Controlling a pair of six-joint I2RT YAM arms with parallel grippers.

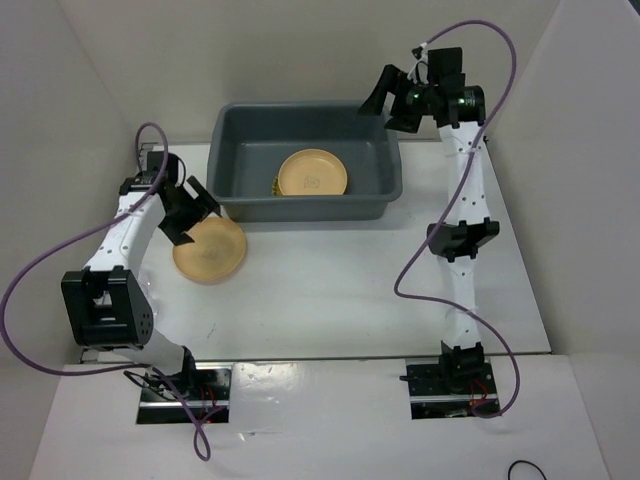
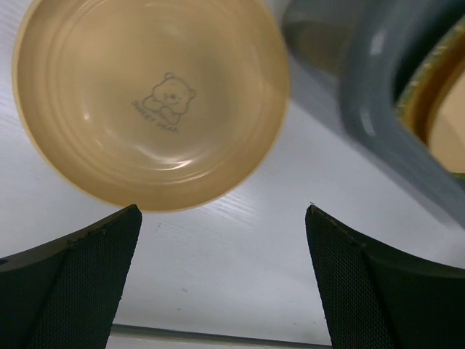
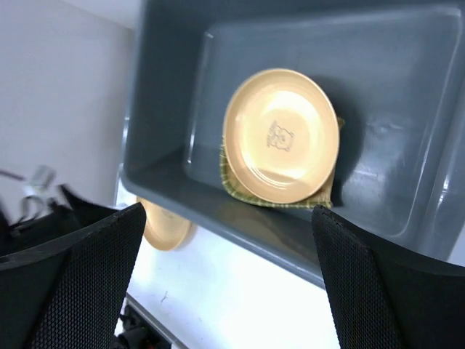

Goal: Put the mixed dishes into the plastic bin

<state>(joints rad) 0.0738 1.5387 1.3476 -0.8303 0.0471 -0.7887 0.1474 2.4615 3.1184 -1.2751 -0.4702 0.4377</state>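
Note:
The plate's rim [image 1: 196,278] opposite the bin is below and back from my left gripper. My left gripper should move down and back onto it next, away from the bin.
One orange-yellow plate [image 1: 210,250] lies flat on the white table, left of the plastic bin's [image 1: 230,190] near corner. My left gripper [image 1: 203,215] hovers open over its far edge. In the left wrist view the plate [image 2: 149,102] sits just beyond the open left gripper [image 2: 224,211], with bare table between the fingers. A second plate [image 3: 282,136] rests inside the bin [image 3: 167,109] on the yellow checked cloth [image 3: 280,200]. My right gripper [image 3: 229,211] is open and empty, raised above the bin's far right corner [image 1: 385,112].
White walls enclose the table on the left, back and right. The bin's grey rim [image 2: 378,123] stands close to the right of the left gripper. Purple cables loop beside both arms.

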